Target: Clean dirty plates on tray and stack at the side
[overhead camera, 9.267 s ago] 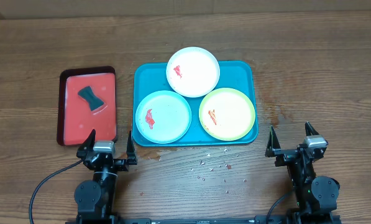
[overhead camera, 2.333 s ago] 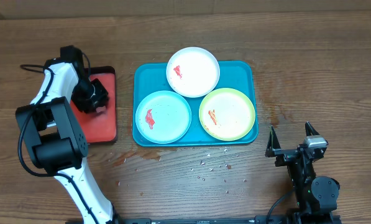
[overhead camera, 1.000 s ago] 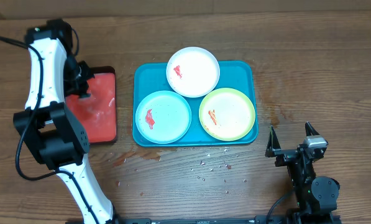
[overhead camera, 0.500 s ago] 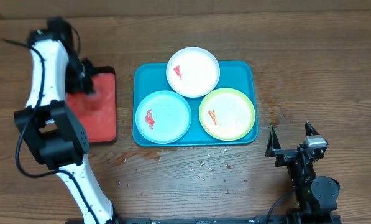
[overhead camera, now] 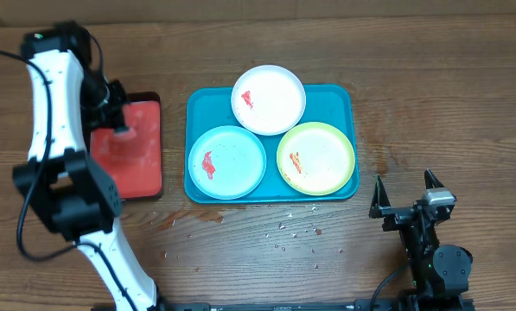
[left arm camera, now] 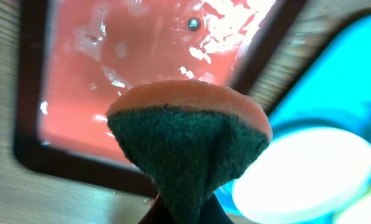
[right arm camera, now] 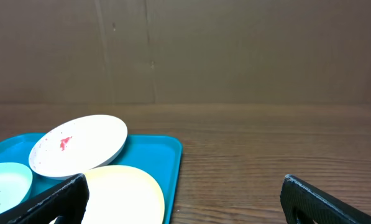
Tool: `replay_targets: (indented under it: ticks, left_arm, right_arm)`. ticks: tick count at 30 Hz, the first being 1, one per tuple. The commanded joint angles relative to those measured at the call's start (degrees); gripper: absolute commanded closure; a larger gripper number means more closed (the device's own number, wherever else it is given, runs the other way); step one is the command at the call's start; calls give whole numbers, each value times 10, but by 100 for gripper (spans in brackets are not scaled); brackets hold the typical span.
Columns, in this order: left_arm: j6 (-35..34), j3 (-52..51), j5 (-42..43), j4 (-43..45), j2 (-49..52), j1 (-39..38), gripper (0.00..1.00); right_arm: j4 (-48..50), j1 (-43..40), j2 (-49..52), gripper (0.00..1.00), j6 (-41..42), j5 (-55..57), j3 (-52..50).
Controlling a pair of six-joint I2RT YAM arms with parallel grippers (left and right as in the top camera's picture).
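The light blue plate (overhead camera: 227,162) has a red smear, so the sponge in my left gripper should next go to the right in the overhead view and down onto that plate.
Three dirty plates with red smears lie on the teal tray (overhead camera: 340,99): a white one (overhead camera: 269,99) at the back, a light blue one (overhead camera: 227,161) front left, a yellow-green rimmed one (overhead camera: 316,158) front right. My left gripper (overhead camera: 111,117) hovers over the red tray's far left corner, shut on a sponge (left arm camera: 188,143) with a dark green scrub face and an orange back. Its fingers are mostly hidden behind the sponge. My right gripper (overhead camera: 407,197) rests open near the table's front right, with nothing between its fingers.
The wet red tray (overhead camera: 135,160) with a dark rim sits left of the teal tray. Small crumbs (overhead camera: 292,233) dot the wood in front of the teal tray. In the right wrist view a brown cardboard wall (right arm camera: 185,50) closes off the back of the table.
The sponge once lay on the red tray; now the left gripper holds it. Over the last second the left arm shifted slightly above that tray's far left corner. The right arm has not moved.
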Motion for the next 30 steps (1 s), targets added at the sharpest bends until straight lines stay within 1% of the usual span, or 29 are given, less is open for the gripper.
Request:
replay_targets:
  ticks: [1, 5, 6, 9, 12, 17, 20, 24, 27, 30]
  left_arm:
    - [14, 26, 18, -18, -84, -20, 96]
    - [14, 17, 18, -59, -106, -70, 96]
    - [23, 8, 19, -59, -106, -89, 96]
    - [19, -39, 19, -41, -105, -143, 96]
    - [-7, -113, 20, 12, -105, -202, 96]
    - [-52, -245, 19, 132, -105, -304, 96]
    - [-82, -307, 12, 196, -104, -352, 96]
    - [-111, -363, 10, 278, -104, -377, 96]
    - [-159, -400, -14, 327, -104, -379, 96]
    - [-167, -432, -29, 375, -104, -377, 96]
  right_arm:
    - [3, -1, -5, 0, 0, 3, -6]
    - [3, -1, -5, 0, 0, 3, -6]
    - [3, -1, -5, 0, 0, 3, -6]
    - [3, -1, -5, 0, 0, 3, -6]
    - [3, -1, -5, 0, 0, 3, -6]
    - [3, -1, -5, 0, 0, 3, -6]
    - [3, -1, -5, 0, 0, 3, -6]
    - [3, -1, -5, 0, 0, 3, -6]
    - [3, -1, -5, 0, 0, 3, -6]
    - [3, -1, -5, 0, 0, 3, -6]
